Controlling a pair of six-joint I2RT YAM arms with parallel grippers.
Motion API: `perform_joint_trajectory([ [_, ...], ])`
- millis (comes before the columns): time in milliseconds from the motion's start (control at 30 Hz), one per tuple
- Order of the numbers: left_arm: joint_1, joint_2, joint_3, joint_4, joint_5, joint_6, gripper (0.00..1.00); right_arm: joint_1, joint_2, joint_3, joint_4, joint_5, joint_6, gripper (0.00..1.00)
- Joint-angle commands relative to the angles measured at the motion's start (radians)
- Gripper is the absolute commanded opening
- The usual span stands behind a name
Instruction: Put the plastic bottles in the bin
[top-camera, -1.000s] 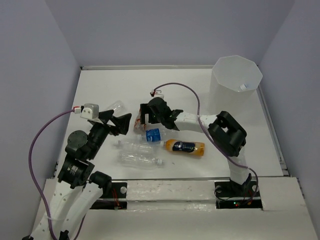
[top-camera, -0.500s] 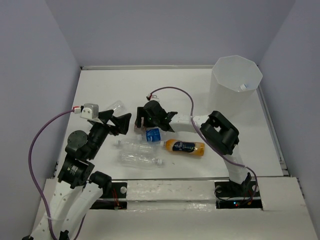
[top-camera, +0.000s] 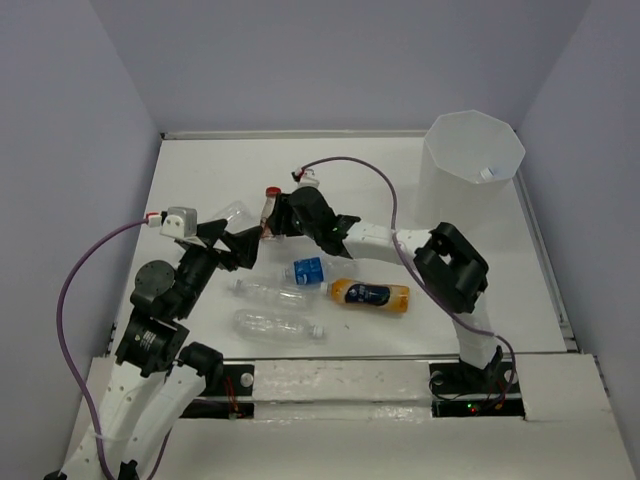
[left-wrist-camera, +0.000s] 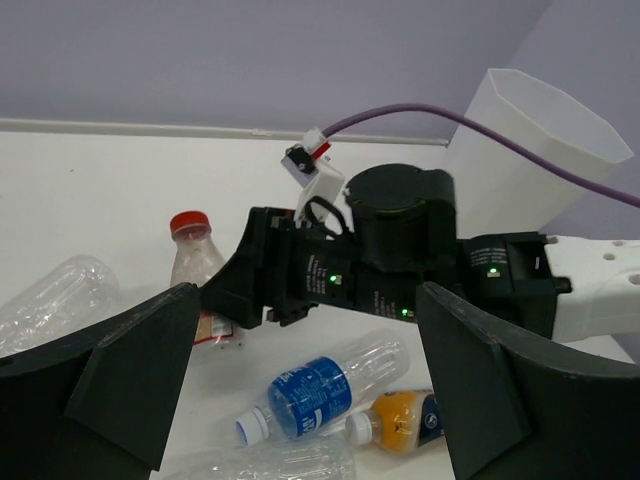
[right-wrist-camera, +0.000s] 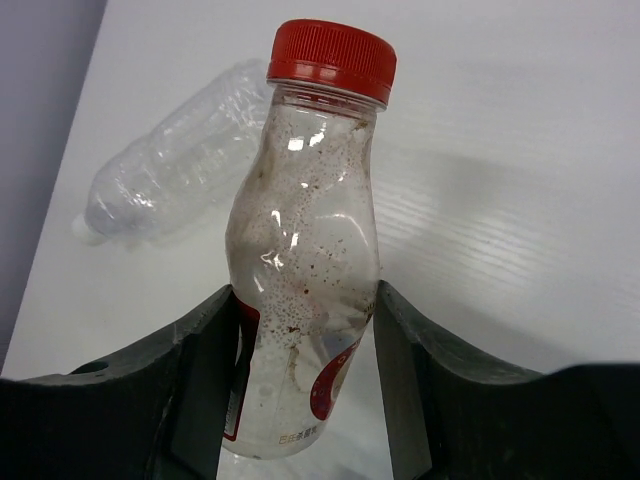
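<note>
The bin's opening (top-camera: 474, 145) is higher and right in the top view, so my right gripper should next lift and swing the bottle over it to release.
A red-capped bottle (right-wrist-camera: 305, 270), clear with a red label, stands between my right gripper's (right-wrist-camera: 305, 400) fingers, which press on both of its sides. From above, that bottle (top-camera: 270, 200) and the right gripper (top-camera: 274, 226) are at mid-table. My left gripper (top-camera: 238, 240) hovers open just left of them, holding nothing. Below lie a blue-labelled bottle (top-camera: 310, 270), an orange bottle (top-camera: 370, 294) and two clear bottles (top-camera: 265, 290) (top-camera: 280, 325). Another clear bottle (top-camera: 228, 213) lies by the left gripper. The white bin (top-camera: 470, 165) stands at the far right.
Purple cables loop over both arms. Grey walls close in the white table (top-camera: 200, 170) on three sides. In the left wrist view the bin (left-wrist-camera: 530, 150) rises behind the right arm, and the blue-labelled bottle (left-wrist-camera: 325, 385) lies between my open fingers' span.
The right gripper has shut on the red-capped bottle and raised it, cap up, shifting slightly toward the back. The left arm has not moved.
</note>
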Motion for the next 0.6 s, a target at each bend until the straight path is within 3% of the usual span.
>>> perform_joint_trajectory([
  [0, 0.001, -0.009, 0.020, 0.025, -0.008, -0.002, 0.99, -0.021, -0.264, -0.055, 0.201, 0.133, -0.151, 0.42],
  [233, 0.000, -0.018, 0.019, 0.027, 0.002, -0.002, 0.99, -0.130, -0.706, -0.279, 0.261, 0.351, -0.461, 0.38],
  [367, -0.003, -0.018, 0.019, 0.030, 0.007, -0.003, 0.99, -0.309, -0.874, -0.317, 0.245, 0.405, -0.589, 0.37],
  [500, -0.002, -0.019, 0.017, 0.031, 0.010, -0.003, 0.99, -0.531, -0.906, -0.311, 0.198, 0.432, -0.644, 0.37],
  [567, -0.002, -0.018, 0.017, 0.031, 0.010, -0.003, 0.99, -0.584, -0.892, -0.310, 0.158, 0.437, -0.627, 0.37],
])
